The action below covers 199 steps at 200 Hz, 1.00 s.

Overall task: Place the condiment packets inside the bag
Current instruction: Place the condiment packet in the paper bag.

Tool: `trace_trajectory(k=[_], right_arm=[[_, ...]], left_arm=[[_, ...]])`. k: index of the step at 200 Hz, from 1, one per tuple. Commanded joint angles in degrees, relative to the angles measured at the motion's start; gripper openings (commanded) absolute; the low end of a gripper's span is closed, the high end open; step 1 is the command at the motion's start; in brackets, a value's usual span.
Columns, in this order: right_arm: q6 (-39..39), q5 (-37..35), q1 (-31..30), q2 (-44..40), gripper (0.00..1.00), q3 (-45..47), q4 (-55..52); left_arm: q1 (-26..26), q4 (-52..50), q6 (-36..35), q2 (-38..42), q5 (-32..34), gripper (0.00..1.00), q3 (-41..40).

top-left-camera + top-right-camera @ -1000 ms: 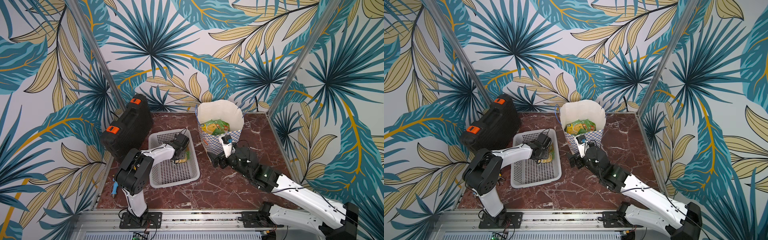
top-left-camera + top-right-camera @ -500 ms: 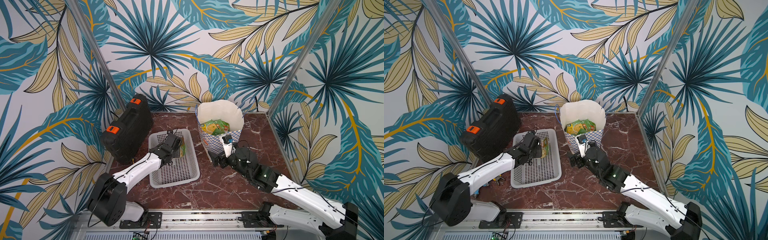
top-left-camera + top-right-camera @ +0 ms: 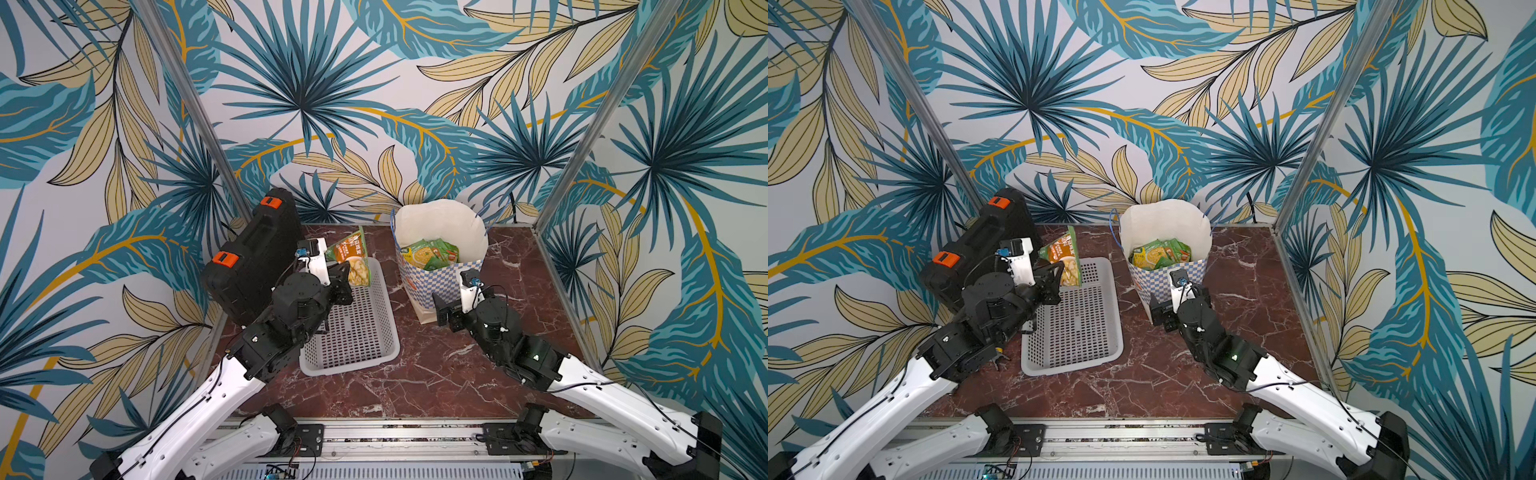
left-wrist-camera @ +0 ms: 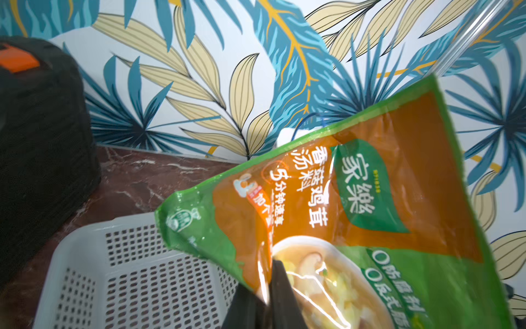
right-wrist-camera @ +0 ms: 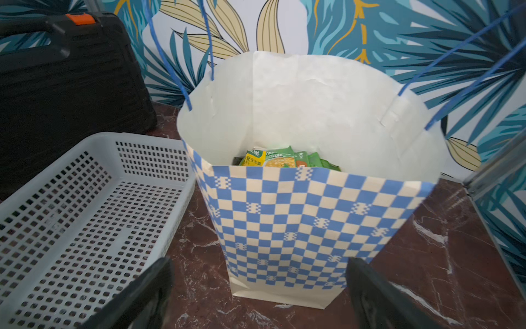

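Note:
My left gripper holds the orange packet (image 3: 351, 259) and should next carry it across, over the packets inside, and let it go, because the bag's opening (image 3: 437, 243) is past the basket's rim.
My left gripper (image 3: 347, 282) is shut on a green and orange condiment packet (image 3: 351, 259), pinching its lower edge. The packet hangs tilted above the far end of the basket, and in the left wrist view it (image 4: 341, 213) fills the space beyond the closed fingertips (image 4: 280, 282). To its right stands the bag (image 3: 440, 224), blue-and-white checkered outside and cream inside, mouth open. Several green and yellow packets (image 3: 432, 255) lie inside it, also showing over its front rim (image 5: 284, 159). My right gripper (image 3: 446, 311) stays low at the near foot of the bag (image 5: 313, 216), open, with nothing between its fingers (image 5: 150, 284).
A white perforated basket (image 3: 357, 324) lies on the marble table left of the bag. A black case with orange latches (image 3: 253, 257) leans at the back left, close behind my left arm. Patterned walls and metal posts (image 3: 582, 124) enclose the table.
My left gripper closed on the packet down in the basket and has lifted it up toward the basket's far end. The right arm has moved slightly to the right.

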<state>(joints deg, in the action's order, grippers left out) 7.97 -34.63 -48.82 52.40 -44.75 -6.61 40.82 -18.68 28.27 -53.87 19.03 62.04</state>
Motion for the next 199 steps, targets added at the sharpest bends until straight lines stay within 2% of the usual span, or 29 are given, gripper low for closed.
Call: trace_trajectory(k=[1,45,106,176,199], right_arm=[[1.2,-7.5,-0.3,-1.9,0.99,2.0,1.7],[2.2,-12.3,-0.2,-4.9,1.00,3.7,2.4],[2.4,-15.5,-0.2,-6.6,0.99,4.5,2.4],[2.3,-15.8,-0.3,-7.6,1.00,4.6,2.3],[2.3,-15.8,-0.1,-7.4,0.99,4.7,2.4]], left_arm=[[3.3,5.0,-2.8,-5.2,2.5,0.00,7.2],[8.7,7.0,-8.5,-20.2,6.3,0.00,20.5],[9.0,4.9,-11.4,-39.5,8.4,0.00,34.6],[9.0,-5.2,-11.4,-53.9,8.3,0.00,46.9],[9.0,-7.0,-11.2,-54.8,6.8,0.12,48.1]])
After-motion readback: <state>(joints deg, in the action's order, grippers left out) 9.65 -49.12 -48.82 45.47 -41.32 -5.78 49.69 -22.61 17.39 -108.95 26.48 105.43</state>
